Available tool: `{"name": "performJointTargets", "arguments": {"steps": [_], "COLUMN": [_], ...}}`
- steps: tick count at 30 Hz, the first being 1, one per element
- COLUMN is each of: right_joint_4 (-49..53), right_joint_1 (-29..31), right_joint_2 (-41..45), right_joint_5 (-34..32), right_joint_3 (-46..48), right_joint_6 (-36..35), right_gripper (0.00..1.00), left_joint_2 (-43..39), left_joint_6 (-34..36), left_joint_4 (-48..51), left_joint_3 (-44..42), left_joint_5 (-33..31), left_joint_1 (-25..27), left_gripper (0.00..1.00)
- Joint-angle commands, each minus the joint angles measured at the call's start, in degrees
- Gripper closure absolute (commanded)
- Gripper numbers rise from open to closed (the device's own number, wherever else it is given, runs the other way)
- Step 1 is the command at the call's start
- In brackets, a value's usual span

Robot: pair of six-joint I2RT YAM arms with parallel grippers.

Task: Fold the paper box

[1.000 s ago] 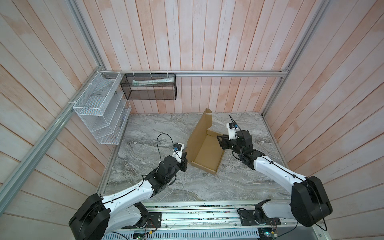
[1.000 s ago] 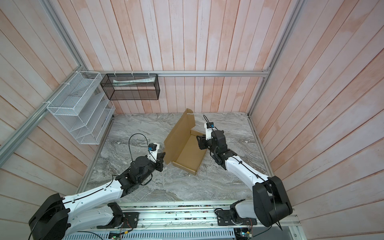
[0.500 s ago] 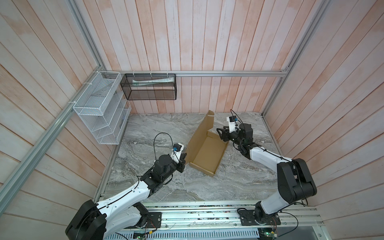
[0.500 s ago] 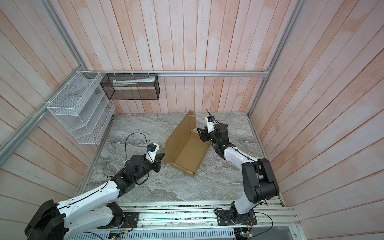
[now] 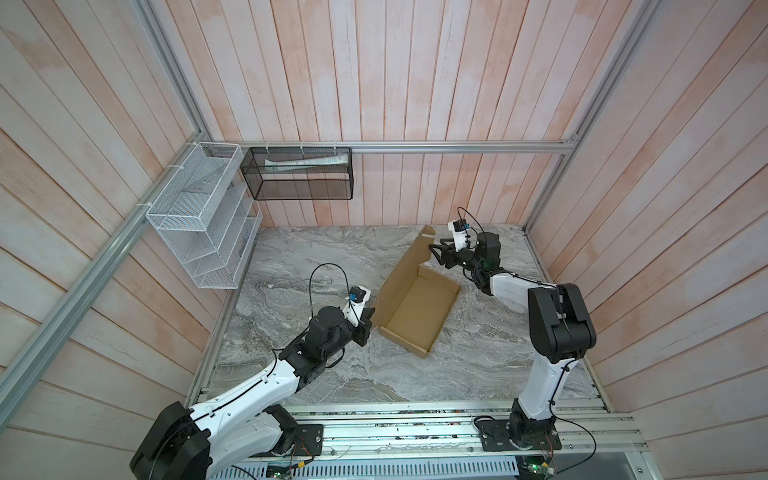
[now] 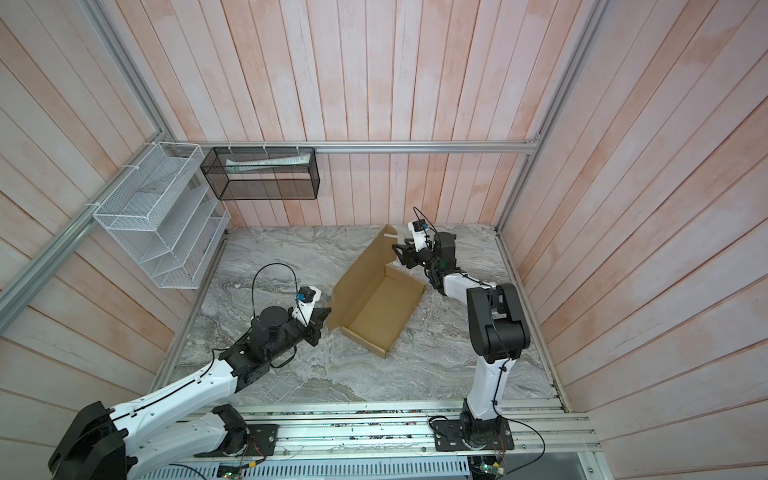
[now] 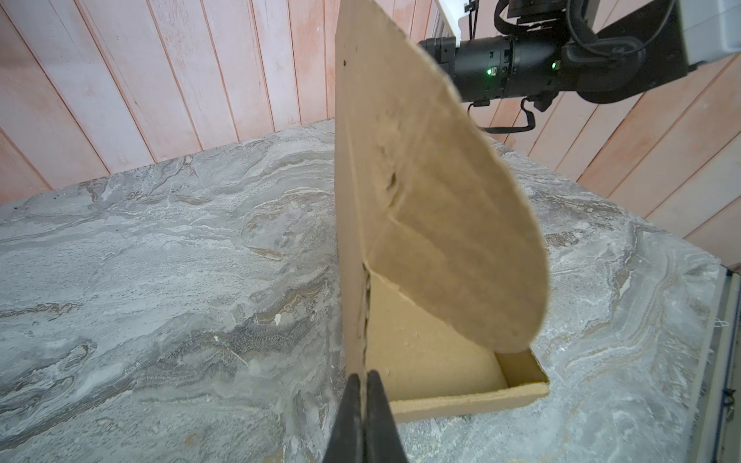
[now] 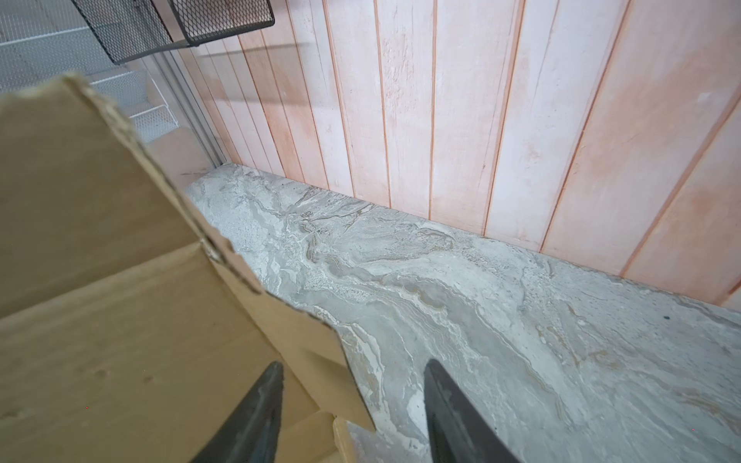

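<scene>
My right gripper should slide in toward the panel's far end next and close on the flap's thin edge (image 8: pixel 355 379), because the flap's corner is between the spread fingers.
The paper box (image 5: pixel 419 316) (image 6: pixel 382 311) is a tan cardboard tray on the marble table, with a tall panel standing upright along its left side. My left gripper (image 5: pixel 368 321) (image 6: pixel 325 316) is shut on that panel's near bottom corner. In the left wrist view its tips (image 7: pixel 364 377) pinch the cardboard edge (image 7: pixel 421 200). My right gripper (image 5: pixel 436 252) (image 6: pixel 399 252) stands open at the panel's far upper end. In the right wrist view a corner of the cardboard flap (image 8: pixel 304 344) lies between its spread fingers (image 8: pixel 260 401), untouched.
A white wire rack (image 5: pixel 199 224) hangs on the left wall and a black mesh basket (image 5: pixel 299 178) on the back wall. The wooden back wall (image 8: pixel 441 120) rises close behind the right gripper. An aluminium rail (image 5: pixel 415 428) runs along the table's front.
My right gripper has opened wider and moved from the tray's right wall back toward the far end of the upright panel. The left gripper has kept its grip, hardly moving.
</scene>
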State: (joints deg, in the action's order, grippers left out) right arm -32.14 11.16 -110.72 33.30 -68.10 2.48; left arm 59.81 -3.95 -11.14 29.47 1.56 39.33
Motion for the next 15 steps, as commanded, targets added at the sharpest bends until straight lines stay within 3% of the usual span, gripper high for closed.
{"name": "performJointTargets", "arguments": {"steps": [1, 15], "right_joint_4": [2.0, 9.7], "right_joint_1": [0.2, 0.2], "right_joint_2": [-2.1, -5.3], "right_joint_5": [3.6, 7.8], "right_joint_3": [-4.0, -9.0], "right_joint_6": [-3.1, -9.3], "right_gripper": [0.43, 0.43], "left_joint_2": [-0.7, 1.5], "left_joint_6": [1.5, 2.2], "left_joint_4": [0.8, -0.8], "left_joint_3": [2.0, 3.0], "left_joint_5": [1.2, 2.2], "left_joint_1": [-0.2, -0.3], "left_gripper": [1.00, 1.00]}}
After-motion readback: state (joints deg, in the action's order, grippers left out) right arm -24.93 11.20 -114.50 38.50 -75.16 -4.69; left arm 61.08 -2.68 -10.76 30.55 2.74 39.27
